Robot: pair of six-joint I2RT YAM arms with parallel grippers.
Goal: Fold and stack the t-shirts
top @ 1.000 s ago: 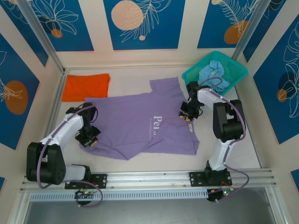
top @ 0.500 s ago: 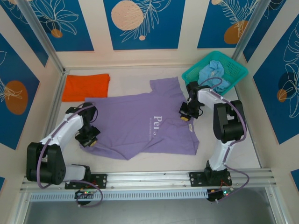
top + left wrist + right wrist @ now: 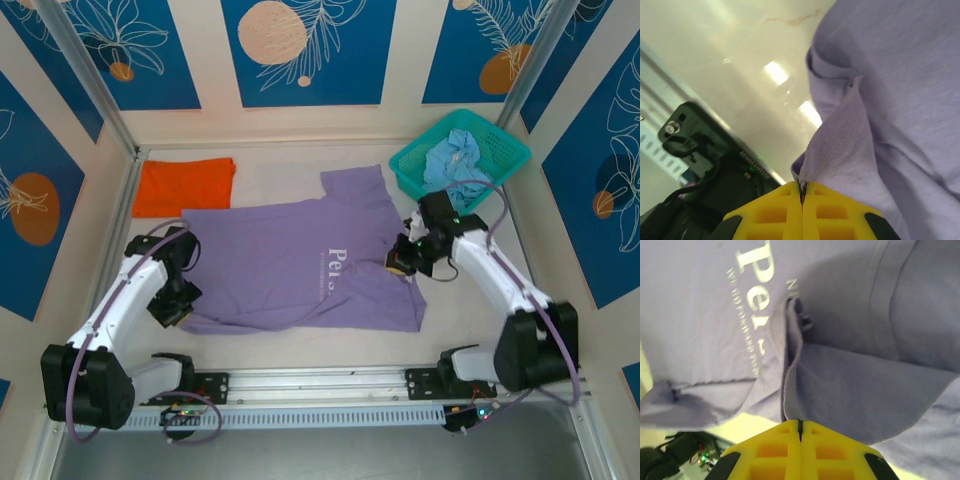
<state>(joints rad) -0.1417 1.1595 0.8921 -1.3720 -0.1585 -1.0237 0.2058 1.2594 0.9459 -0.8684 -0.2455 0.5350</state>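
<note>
I will next carry the pinched hem of the purple t-shirt outward with my left gripper and release it over the t-shirt's flat side (image 3: 203, 264), because that side lies outward of the gripper.
A lavender-purple t-shirt (image 3: 300, 265) with white lettering lies spread across the middle of the table. My left gripper (image 3: 172, 308) is shut on its left hem; the yellow fingers (image 3: 765, 215) pinch the stitched edge of the purple t-shirt (image 3: 900, 90). At the shirt's right edge my right gripper (image 3: 402, 260) is shut on a lifted fold of the purple t-shirt (image 3: 855, 390), near the lettering (image 3: 755, 295). A folded orange t-shirt (image 3: 185, 186) lies at the back left. A crumpled pale blue t-shirt (image 3: 455, 160) sits in the basket.
The teal mesh basket (image 3: 505, 150) stands at the back right corner. A metal rail (image 3: 320, 385) runs along the near edge, with both arm bases on it. Walls enclose the table on three sides.
The right gripper closed on the shirt's right edge and moved toward the near side. The left gripper pulled the hem nearer and leftward, straightening the shirt's lower left edge.
</note>
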